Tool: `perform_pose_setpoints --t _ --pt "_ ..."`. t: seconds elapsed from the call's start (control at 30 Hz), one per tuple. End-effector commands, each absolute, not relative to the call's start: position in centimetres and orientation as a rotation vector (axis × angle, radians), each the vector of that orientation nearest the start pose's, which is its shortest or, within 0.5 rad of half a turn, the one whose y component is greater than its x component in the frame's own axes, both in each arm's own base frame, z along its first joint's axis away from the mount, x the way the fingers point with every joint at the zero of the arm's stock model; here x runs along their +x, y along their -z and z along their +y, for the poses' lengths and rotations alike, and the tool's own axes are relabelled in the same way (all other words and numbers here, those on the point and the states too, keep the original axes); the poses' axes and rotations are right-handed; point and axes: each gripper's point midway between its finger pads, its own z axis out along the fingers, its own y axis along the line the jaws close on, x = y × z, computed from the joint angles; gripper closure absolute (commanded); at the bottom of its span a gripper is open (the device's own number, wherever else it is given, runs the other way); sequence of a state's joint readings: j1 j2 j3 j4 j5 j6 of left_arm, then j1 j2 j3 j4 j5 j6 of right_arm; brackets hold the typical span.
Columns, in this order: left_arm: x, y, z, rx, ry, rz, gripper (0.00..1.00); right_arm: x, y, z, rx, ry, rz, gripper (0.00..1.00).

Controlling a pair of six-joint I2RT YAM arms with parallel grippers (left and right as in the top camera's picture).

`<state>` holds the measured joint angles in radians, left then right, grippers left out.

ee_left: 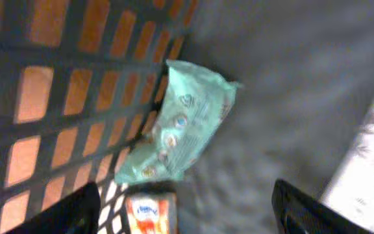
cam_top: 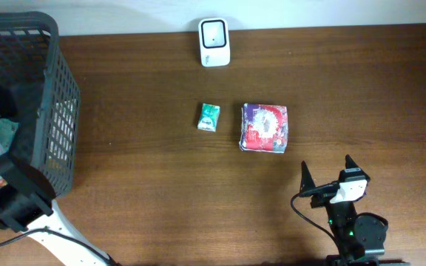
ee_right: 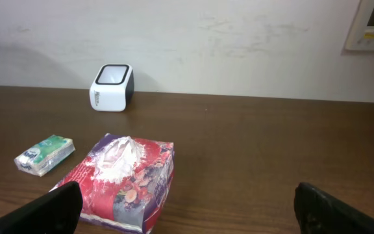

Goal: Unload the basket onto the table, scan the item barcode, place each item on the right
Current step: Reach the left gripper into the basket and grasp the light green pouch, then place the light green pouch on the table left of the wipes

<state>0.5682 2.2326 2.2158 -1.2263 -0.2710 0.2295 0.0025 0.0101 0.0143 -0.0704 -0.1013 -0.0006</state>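
My left gripper needs to go down deeper into the basket (cam_top: 58, 89), onto the mint-green packet's middle (cam_top: 5, 132). The packet lies uncovered against the basket's side, still below my two open fingers.
The white barcode scanner (cam_top: 214, 42) (ee_right: 112, 88) stands at the table's far edge. In front of it lie a small green pack (cam_top: 208, 117) (ee_right: 44, 155) and a red flowered tissue pack (cam_top: 265, 127) (ee_right: 125, 182). My right gripper (cam_top: 326, 167) (ee_right: 187, 211) is open and empty, near the front edge, just short of the tissue pack. My left gripper (ee_left: 187, 213) reaches into the dark basket (cam_top: 58, 89), open with nothing held. Below it lie a mint-green packet (ee_left: 184, 120) against the basket wall (ee_left: 57, 84) and a small orange-and-white box (ee_left: 149, 214) close to the left finger.
A white wrapped item (ee_left: 369, 162) lies at the right inside the basket. The basket fills the table's left end, with my left arm (cam_top: 9, 199) bent over its near side. Bare brown tabletop (cam_top: 161, 192) lies between basket and right arm.
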Motion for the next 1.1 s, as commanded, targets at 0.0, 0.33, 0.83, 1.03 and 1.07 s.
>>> perform_pose_setpoints --t 0.0,0.33,0.83,1.03,1.07 --pt "39.0 -13.2 32.1 -0.409 -0.67 2.914 0.18 24.5 -15.8 1.6 -0.073 -0.073 1.639 0.01" --pt "39.8 -9.9 33.0 -0.288 -0.663 2.908 0.24 24.5 -15.8 1.6 -0.073 -0.073 1.639 0.01" --pt "37.2 -4.5 35.2 -0.344 -0.736 3.049 0.5 24.5 -15.8 1.6 -0.073 -0.073 1.639 0.01" --pt "37.9 -4.8 33.3 -0.48 -0.575 3.002 1.0 24.5 -15.8 1.6 -0.073 -0.073 1.639 0.01" --pt "38.8 -5.8 32.5 -0.487 -0.525 2.962 1.0 24.5 -15.8 1.6 -0.073 -0.073 1.639 0.01"
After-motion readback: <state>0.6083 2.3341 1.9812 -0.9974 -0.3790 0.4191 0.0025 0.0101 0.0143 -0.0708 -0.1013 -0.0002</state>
